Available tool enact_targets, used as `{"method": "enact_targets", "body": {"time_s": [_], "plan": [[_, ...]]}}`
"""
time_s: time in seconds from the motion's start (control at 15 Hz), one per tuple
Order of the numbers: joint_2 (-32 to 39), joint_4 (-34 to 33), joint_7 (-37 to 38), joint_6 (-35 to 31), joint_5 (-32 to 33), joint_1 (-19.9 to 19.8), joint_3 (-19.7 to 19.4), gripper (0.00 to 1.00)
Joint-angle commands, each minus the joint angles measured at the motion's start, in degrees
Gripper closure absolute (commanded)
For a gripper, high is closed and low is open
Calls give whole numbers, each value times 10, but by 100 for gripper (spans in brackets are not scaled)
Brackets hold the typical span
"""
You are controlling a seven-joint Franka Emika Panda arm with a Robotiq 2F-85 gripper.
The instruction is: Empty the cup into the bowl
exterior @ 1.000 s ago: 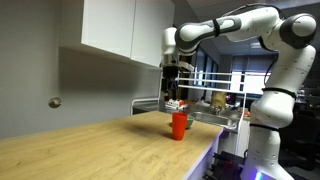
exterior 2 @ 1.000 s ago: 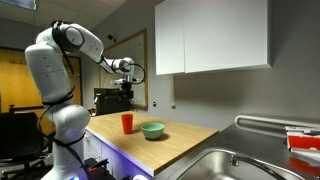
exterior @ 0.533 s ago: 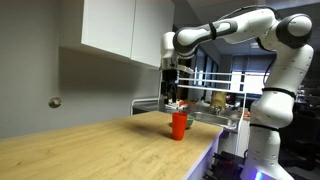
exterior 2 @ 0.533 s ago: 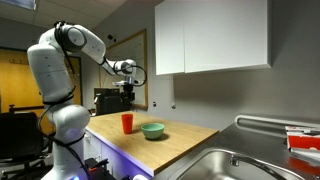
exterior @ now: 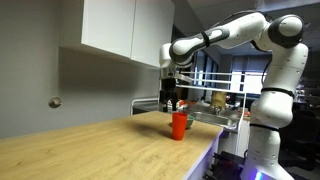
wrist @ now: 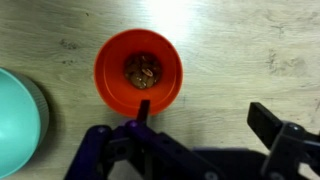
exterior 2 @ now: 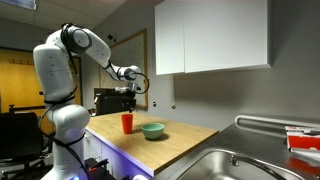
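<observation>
My gripper isn't in place yet. I should move it over the cup's opening, then lower it so its fingers go on both sides of the cup's side away from the bowl (wrist: 180, 77).
The orange-red cup (wrist: 139, 70) stands upright on the wooden counter, with brown bits inside it. It shows in both exterior views (exterior: 179, 124) (exterior 2: 127, 122). The greenish bowl (exterior 2: 152, 130) sits on the counter beside the cup and shows at the left edge of the wrist view (wrist: 20, 115). My gripper (wrist: 205, 115) is open and empty. It hangs just above the cup (exterior: 174, 102) (exterior 2: 128, 99). One finger lies over the cup's rim. The other finger is off to the side over bare wood.
White wall cabinets (exterior 2: 210, 38) hang above the counter. A steel sink (exterior 2: 240, 165) is set into the counter beyond the bowl. A wire rack with items (exterior: 215, 103) stands behind the cup. The counter's front edge (exterior: 190, 160) is close to the cup.
The arm has lowered the gripper toward the cup. The cup and bowl have not moved.
</observation>
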State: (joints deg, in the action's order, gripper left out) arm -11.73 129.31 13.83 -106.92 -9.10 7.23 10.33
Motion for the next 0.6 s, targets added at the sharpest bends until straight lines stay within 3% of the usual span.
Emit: {"method": "enact_targets", "body": {"time_s": [0.0,0.27,0.4,0.53], "plan": [[3,21,4,-10,-37,0,-11,0],[1,49,11,-14,-71,-2,-17,0],[1,59,18,-22,-79,-4,-19,25],[0,66,26,-30,-79,-5,-18,40]]}}
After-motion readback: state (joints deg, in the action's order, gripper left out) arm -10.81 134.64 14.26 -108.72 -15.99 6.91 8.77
